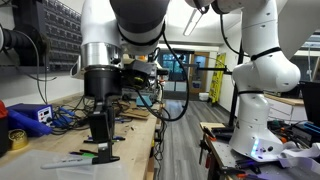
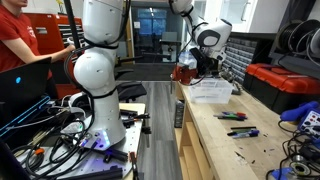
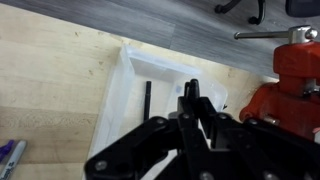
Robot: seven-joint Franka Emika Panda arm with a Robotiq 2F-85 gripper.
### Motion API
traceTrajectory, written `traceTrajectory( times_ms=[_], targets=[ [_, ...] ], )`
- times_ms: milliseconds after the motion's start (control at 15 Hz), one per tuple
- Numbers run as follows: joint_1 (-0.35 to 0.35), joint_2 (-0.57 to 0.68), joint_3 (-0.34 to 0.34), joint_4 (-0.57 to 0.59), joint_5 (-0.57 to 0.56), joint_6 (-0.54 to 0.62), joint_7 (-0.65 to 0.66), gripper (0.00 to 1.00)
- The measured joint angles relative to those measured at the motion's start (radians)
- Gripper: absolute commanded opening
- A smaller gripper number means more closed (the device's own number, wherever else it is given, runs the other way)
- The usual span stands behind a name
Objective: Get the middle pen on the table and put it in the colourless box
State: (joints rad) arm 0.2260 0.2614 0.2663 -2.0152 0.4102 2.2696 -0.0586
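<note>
The grey pen with the black cap, still above the box's rim, goes down into the open colourless box below my gripper next, and my gripper releases it there.
My gripper (image 3: 190, 95) hangs over the colourless box (image 3: 120, 90), a clear frosted tub on the pale wood table (image 3: 50, 90). The fingers are shut on a thin dark pen whose tip shows just past the fingertips. A black stick-like pen (image 3: 148, 100) lies inside the box. In an exterior view the gripper (image 2: 198, 75) is above the box (image 2: 212, 92), and other pens (image 2: 232, 116) (image 2: 243, 132) lie on the table closer to the camera. In an exterior view the gripper (image 1: 100, 135) hangs low over the table with pens (image 1: 75, 160) in front of it.
A red vise (image 3: 295, 60) stands right beside the box. A purple pen tip (image 3: 8, 155) lies on the table at the wrist view's lower left. A blue device (image 1: 30, 117), cables and tools crowd the bench. A red toolbox (image 2: 285, 85) sits further along.
</note>
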Motion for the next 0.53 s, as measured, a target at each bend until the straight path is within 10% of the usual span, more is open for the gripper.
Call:
traceTrajectory(
  times_ms=[200, 333, 533],
  targets=[
    [0.012, 0.054, 0.001, 0.004, -0.018, 0.044, 0.003, 0.05],
    [0.018, 0.087, 0.001, 0.012, -0.032, 0.08, 0.004, 0.41],
    [0.026, 0.118, 0.001, 0.023, -0.053, 0.131, 0.004, 0.5]
  ],
)
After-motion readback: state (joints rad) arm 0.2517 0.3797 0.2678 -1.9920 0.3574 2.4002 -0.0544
